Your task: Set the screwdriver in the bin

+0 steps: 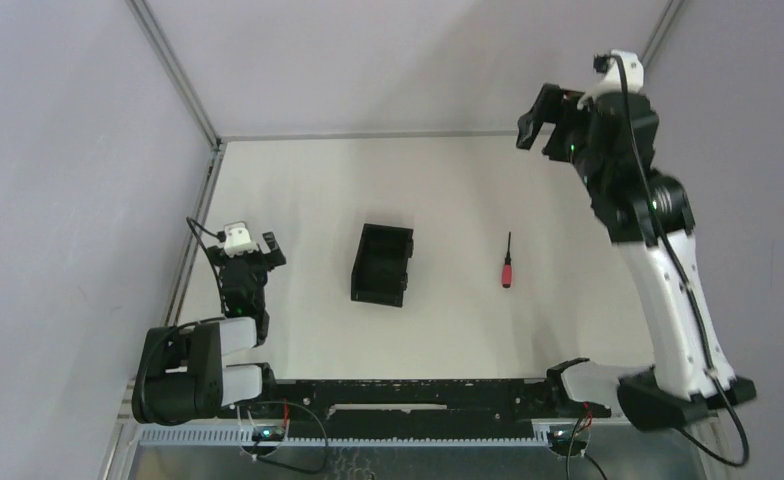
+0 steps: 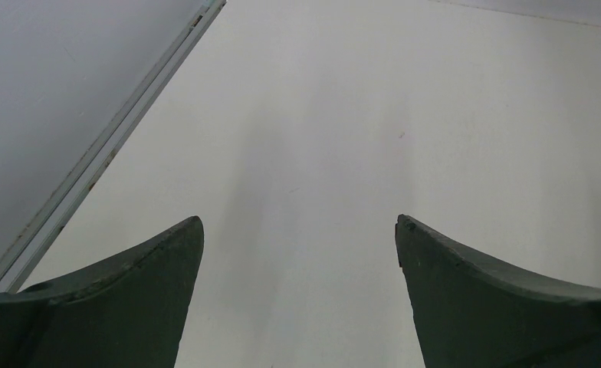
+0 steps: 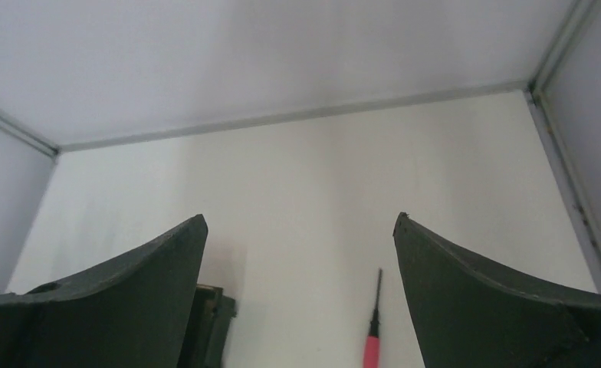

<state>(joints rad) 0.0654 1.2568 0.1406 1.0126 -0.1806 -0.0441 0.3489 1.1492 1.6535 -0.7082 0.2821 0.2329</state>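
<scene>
The screwdriver lies flat far below. So my open right gripper moves down and back next, tipping its fingers toward the tabletop, onto the red handle's shaft end.
The screwdriver, red handle and thin black shaft, lies on the white table right of centre, shaft pointing away from the arms. It also shows in the right wrist view, low between the fingers. The black bin stands upright left of it, empty; one corner shows in the right wrist view. My right gripper is open, raised high above the far right of the table, well above the screwdriver. My left gripper is open and empty, low near the left edge, left of the bin.
Grey walls enclose the table on the left, back and right, with metal rails along their bases. A black bar with cables runs along the near edge between the arm bases.
</scene>
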